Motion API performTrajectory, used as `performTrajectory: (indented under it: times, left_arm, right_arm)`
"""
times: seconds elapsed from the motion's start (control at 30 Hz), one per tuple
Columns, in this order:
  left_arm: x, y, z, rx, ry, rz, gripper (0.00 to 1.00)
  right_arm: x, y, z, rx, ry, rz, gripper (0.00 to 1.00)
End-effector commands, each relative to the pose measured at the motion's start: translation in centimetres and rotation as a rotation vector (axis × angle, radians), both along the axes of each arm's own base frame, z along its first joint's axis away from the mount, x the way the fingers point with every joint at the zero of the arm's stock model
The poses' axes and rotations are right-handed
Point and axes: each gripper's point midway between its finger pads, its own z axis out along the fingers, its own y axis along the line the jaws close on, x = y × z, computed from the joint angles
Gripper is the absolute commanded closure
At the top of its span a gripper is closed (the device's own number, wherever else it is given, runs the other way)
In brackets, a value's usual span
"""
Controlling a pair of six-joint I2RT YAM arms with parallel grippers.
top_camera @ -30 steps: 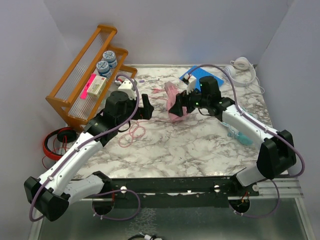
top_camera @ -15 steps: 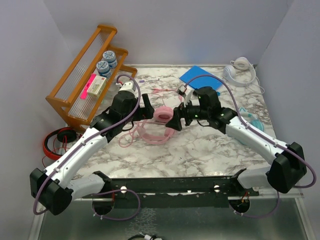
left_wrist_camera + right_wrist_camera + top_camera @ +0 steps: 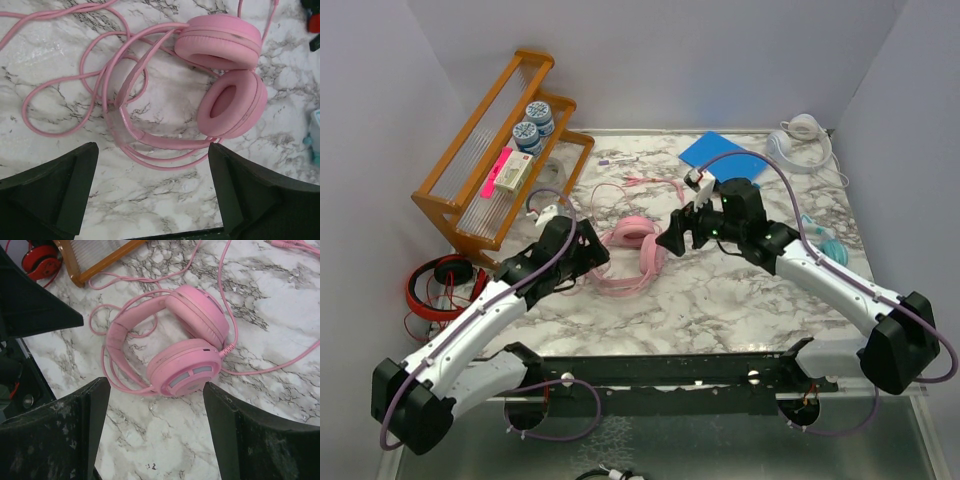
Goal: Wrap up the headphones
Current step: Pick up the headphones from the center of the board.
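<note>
My left gripper will go down next onto the curved middle of the headband below it, because that curved middle faces the open fingers and is clear of the ear cups.
The pink headphones lie flat on the marble table, ear cups side by side, their long pink cable loose behind and to the left. My left gripper is open and empty above the headband. My right gripper is open and empty just right of the ear cups. The left wrist view shows the cups and looped cable ahead of the open left gripper. The right wrist view shows a cup ahead of the open right gripper. White headphones lie back right, a teal pair right.
A wooden rack with tins stands at the back left. A red-and-black pair lies off the table's left edge. A blue pad lies at the back.
The pink headphones came down from upright by the right gripper and landed flat on the table. The left arm pulled back toward the near left.
</note>
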Motion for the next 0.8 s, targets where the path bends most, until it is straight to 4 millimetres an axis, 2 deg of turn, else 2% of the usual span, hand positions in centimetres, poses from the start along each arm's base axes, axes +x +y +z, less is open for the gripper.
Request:
performTrajectory:
  times: [0.0,0.17,0.37,0.57,0.77]
  left_arm:
    - [-1.1,1.2,-1.5,-0.07,0.084,0.184,0.01]
    - [-1.8,1.9,-5.4,-0.008,0.216,0.265,0.01]
    - [-0.9,2.3,-6.8,0.038,0.26,0.352,0.01]
    - [-0.1,1.8,-7.8,0.077,0.298,0.355,0.03]
    - [0.7,1.3,-8.4,0.09,0.315,0.362,0.2]
  right_arm:
    - [1.2,-1.0,1.0,0.033,-0.053,-0.102,0.16]
    - [1.6,-1.4,2.4,0.081,-0.099,-0.146,0.15]
    - [1.5,-1.9,2.9,0.074,-0.138,-0.155,0.14]
    - [1.7,-2.1,3.0,0.064,-0.15,-0.161,0.14]
    - [1.5,-2.2,2.6,0.063,-0.144,-0.161,0.14]
